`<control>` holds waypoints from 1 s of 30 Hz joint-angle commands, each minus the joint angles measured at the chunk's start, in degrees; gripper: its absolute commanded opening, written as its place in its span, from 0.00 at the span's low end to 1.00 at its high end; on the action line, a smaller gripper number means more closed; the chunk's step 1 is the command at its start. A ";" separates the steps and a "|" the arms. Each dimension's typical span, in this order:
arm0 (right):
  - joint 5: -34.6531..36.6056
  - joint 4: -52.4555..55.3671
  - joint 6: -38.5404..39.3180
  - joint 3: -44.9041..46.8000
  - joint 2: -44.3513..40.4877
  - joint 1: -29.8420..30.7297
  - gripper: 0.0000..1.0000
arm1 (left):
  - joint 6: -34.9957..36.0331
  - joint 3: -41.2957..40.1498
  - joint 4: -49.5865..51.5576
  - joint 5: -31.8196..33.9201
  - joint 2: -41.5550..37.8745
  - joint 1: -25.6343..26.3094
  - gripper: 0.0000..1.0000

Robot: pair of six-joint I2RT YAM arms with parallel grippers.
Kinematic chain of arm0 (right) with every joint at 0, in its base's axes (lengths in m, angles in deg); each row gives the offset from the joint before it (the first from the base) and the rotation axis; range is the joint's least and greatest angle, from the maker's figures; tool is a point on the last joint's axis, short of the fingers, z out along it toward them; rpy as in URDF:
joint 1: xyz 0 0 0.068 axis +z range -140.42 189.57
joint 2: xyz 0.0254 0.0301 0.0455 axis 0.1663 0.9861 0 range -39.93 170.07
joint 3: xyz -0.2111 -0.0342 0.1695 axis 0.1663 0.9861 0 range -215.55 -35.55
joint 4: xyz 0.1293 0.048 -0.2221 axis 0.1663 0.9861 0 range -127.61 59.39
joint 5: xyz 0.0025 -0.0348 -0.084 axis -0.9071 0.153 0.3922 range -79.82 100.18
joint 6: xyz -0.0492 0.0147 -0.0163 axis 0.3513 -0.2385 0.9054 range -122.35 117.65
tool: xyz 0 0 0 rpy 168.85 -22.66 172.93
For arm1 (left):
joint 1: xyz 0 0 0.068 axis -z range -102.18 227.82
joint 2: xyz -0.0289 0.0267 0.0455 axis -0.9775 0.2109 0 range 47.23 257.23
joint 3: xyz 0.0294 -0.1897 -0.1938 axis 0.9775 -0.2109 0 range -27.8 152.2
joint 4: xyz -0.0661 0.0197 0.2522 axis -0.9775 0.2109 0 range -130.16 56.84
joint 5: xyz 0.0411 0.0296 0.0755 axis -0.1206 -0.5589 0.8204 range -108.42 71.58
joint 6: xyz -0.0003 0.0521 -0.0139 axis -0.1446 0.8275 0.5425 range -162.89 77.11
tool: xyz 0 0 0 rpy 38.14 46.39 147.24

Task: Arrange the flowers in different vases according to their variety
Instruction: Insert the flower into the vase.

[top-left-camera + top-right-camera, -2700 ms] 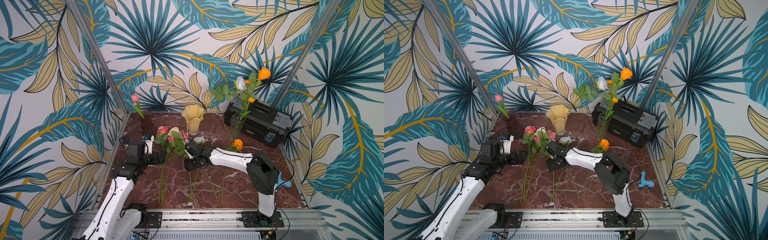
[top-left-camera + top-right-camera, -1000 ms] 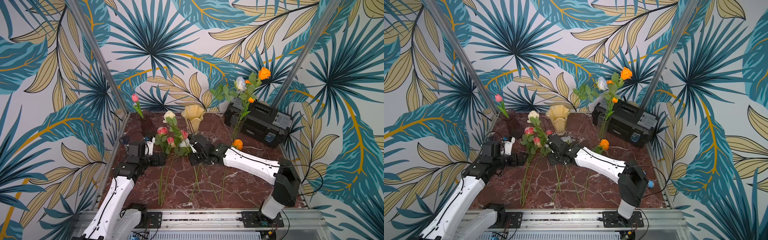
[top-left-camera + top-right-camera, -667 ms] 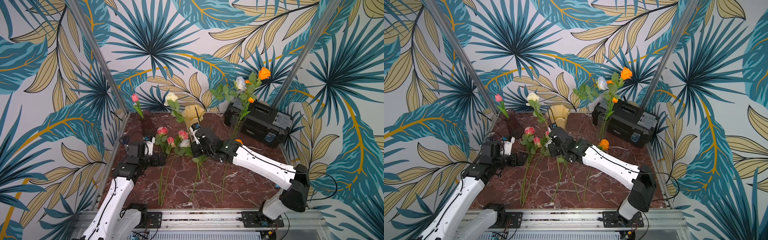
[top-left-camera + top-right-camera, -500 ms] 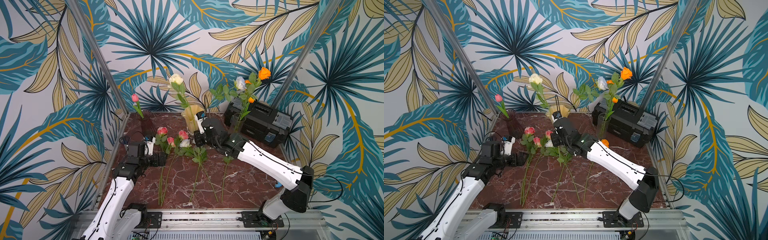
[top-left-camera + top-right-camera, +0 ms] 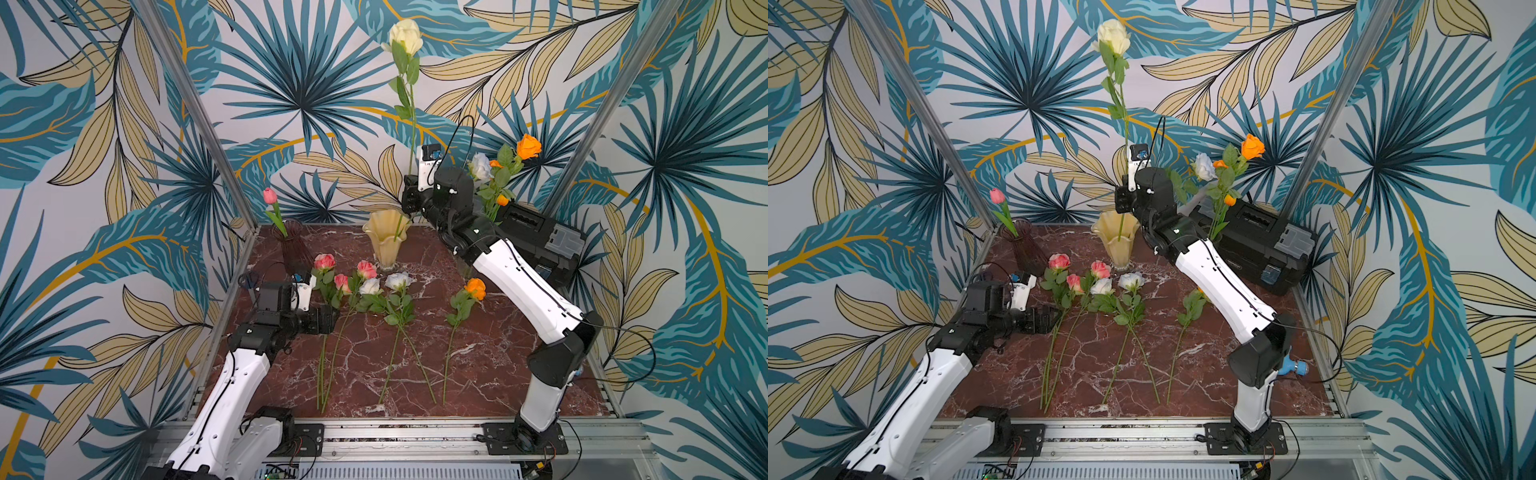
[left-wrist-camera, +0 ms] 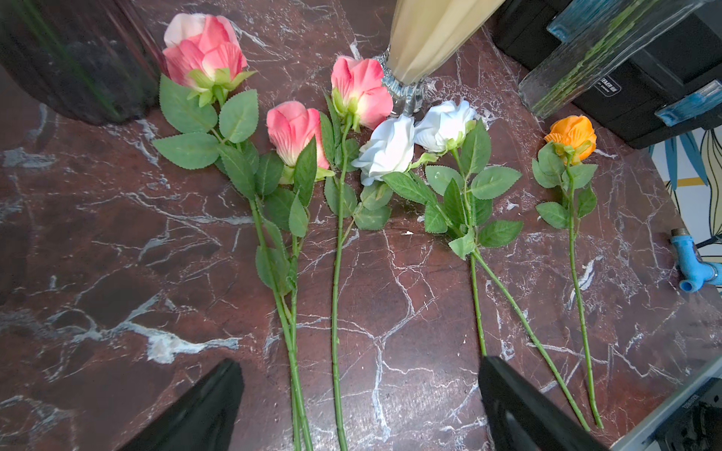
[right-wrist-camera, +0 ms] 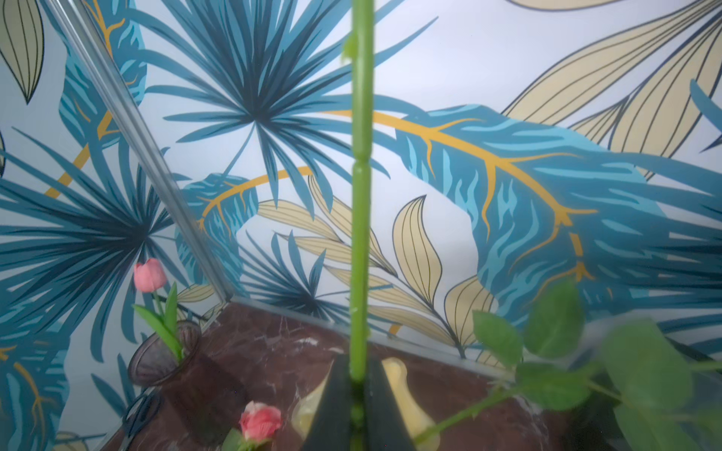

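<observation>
I will next lower my right gripper toward the opening of the cream-yellow vase and let go of the white rose's green stem there, since only the stem's lower end is inside so far.
My right gripper is shut on the green stem of a white rose. It holds the rose upright, and the stem's lower end dips into the mouth of the cream-yellow vase. Three pink roses, two white roses and an orange rose lie on the marble table. My left gripper hovers open over the pink roses' stems. The purple vase holds a pink bud. The clear vase holds orange and white flowers.
A black toolbox stands at the back right behind the clear vase. A small blue object lies at the table's right edge. Slanted metal posts frame the back corners, and the walls close in on three sides.
My right arm has lifted the white rose off the table, turned it upright and carried it back over the cream-yellow vase. The left arm has stayed still.
</observation>
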 commanded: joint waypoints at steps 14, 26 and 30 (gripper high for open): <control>1.06 -8.96 2.91 -4.66 12.92 -1.69 0.00 | 1.22 1.65 -1.04 -0.25 0.36 0.19 0.99; 1.81 -16.30 0.16 8.88 10.86 -1.64 0.00 | 1.22 1.64 -0.84 0.32 0.32 0.20 0.99; 1.69 -17.88 -0.30 12.96 9.57 -1.65 0.03 | 1.22 1.60 -0.83 0.44 0.26 0.20 0.99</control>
